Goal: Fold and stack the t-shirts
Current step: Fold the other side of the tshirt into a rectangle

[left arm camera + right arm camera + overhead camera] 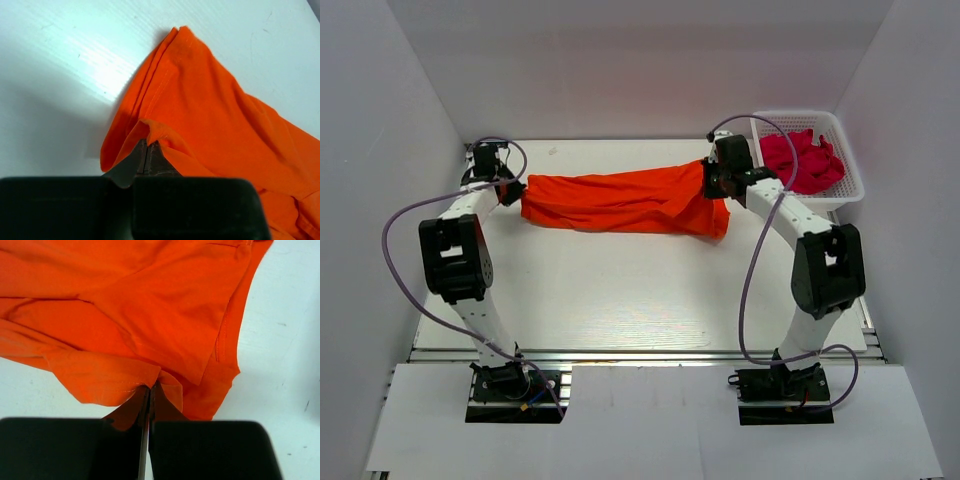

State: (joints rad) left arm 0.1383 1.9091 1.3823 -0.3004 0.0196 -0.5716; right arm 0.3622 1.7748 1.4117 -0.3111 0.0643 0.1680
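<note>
The t-shirt's pinched fold goes outward next with my left gripper toward the far corner of the orange t-shirt's end (pixel 533 180) (pixel 180 42) for release, as that part of the t-shirt lies uncovered.
An orange-red t-shirt (pixel 620 203) is stretched left to right across the far half of the table, bunched lengthwise. My left gripper (pixel 513 190) is shut on its left end. In the left wrist view the closed fingertips (pixel 148 144) pinch a hemmed fold of the orange t-shirt (pixel 215 125). My right gripper (pixel 712 180) is shut on the right end; in the right wrist view the closed gripper (pixel 152 386) nips an edge of the orange t-shirt (pixel 150 305). Crimson-pink t-shirts (pixel 802 160) lie crumpled in the basket at the far right.
A white lattice basket (pixel 850 185) stands at the far right corner of the white table (pixel 620 290). White walls close in on the left, back and right. Purple cables loop from each arm.
</note>
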